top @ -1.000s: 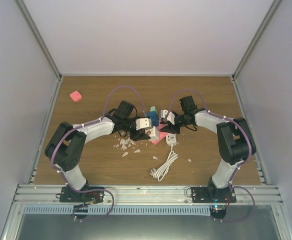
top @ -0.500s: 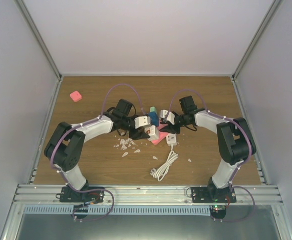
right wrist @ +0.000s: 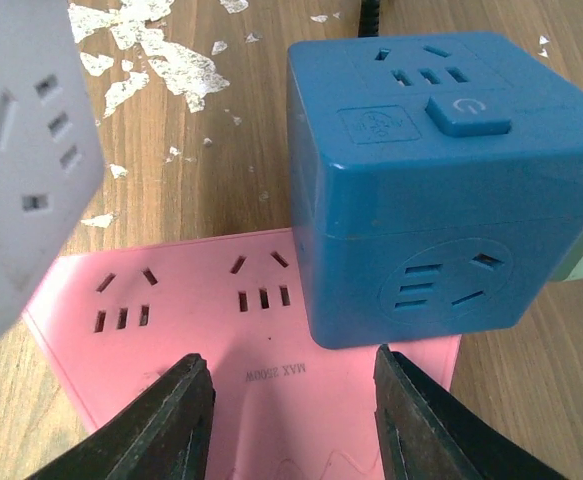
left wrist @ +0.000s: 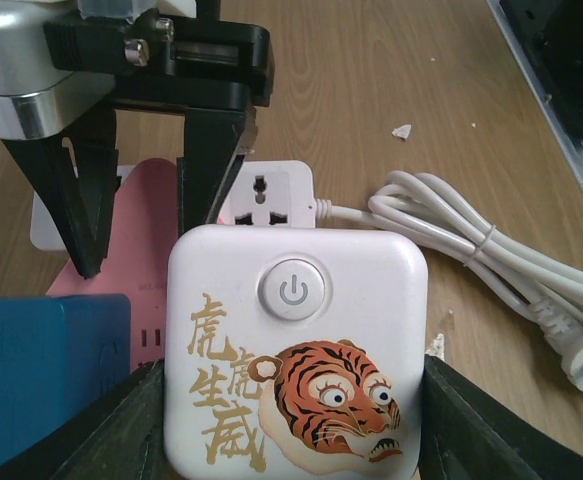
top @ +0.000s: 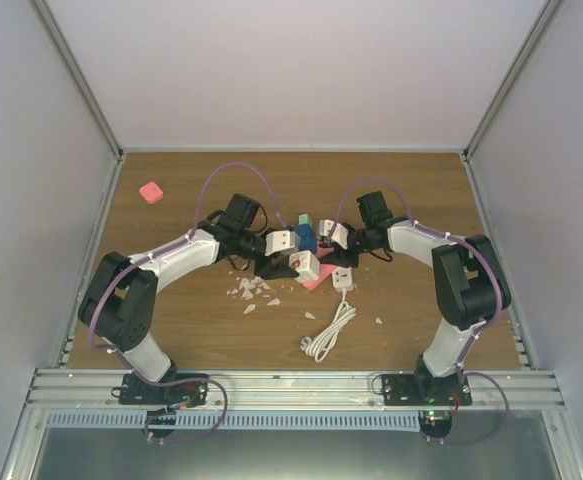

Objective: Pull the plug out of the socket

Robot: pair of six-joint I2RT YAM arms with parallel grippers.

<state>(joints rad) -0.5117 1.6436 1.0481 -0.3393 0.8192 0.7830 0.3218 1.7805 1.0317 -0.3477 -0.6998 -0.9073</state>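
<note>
My left gripper swings outward, to the left in the top view, and releases the cube on wood by the pink piece next. The cube is clear of the strip.
A white cube plug with a tiger picture and a power button sits between my left gripper's fingers, which are shut on its sides. It hangs over the left end of the pink socket strip; its prongs are hidden. In the top view the cube is at the left gripper. My right gripper is open, with its fingertips down on the pink strip beside a blue cube socket.
A small white adapter with a coiled white cord lies right of the strip. White flakes litter the wood. A green block stands behind the blue cube. A small pink piece lies far back left.
My left arm's elbow has swung left and its gripper has drawn slightly back-left with the white cube. The right arm has stayed still.
</note>
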